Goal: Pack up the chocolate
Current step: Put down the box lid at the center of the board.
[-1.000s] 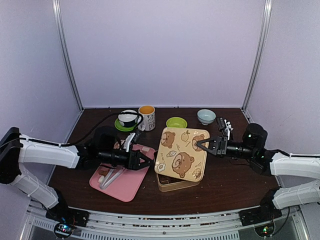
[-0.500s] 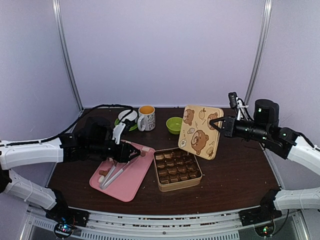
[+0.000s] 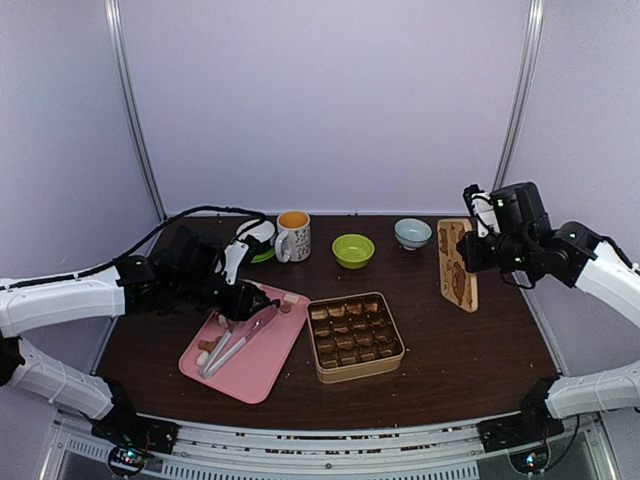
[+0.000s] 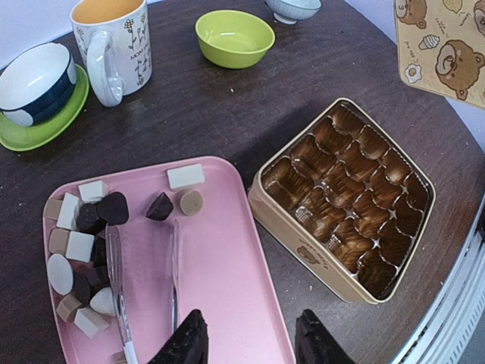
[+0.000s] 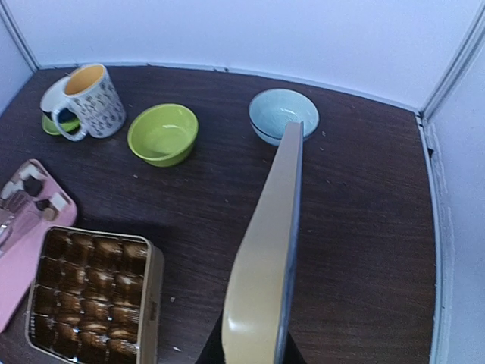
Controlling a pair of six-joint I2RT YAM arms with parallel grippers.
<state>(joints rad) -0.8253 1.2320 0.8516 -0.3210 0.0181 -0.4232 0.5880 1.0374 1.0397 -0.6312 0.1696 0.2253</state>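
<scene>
The right gripper lowers toward the gold tin next, turning and tilting the bear-printed lid down onto the table beside it, since the patch there lies clear.
The chocolate lies in a loose cluster of dark, tan and white pieces at the left end of a pink tray, beside metal tongs. Over the tray my left gripper hangs open and empty. The gold tin stands open at table centre, its brown cups showing. My right gripper is shut on the bear-printed lid, which it holds upright and edge-on at the right.
Along the back stand a flowered mug, a green bowl, a light blue bowl and a dark-and-white cup on a green saucer. A black cable runs over the back left of the table.
The right arm has lifted the lid off the tin, carried it right and turned it upright. The left gripper has pulled back left over the tray.
</scene>
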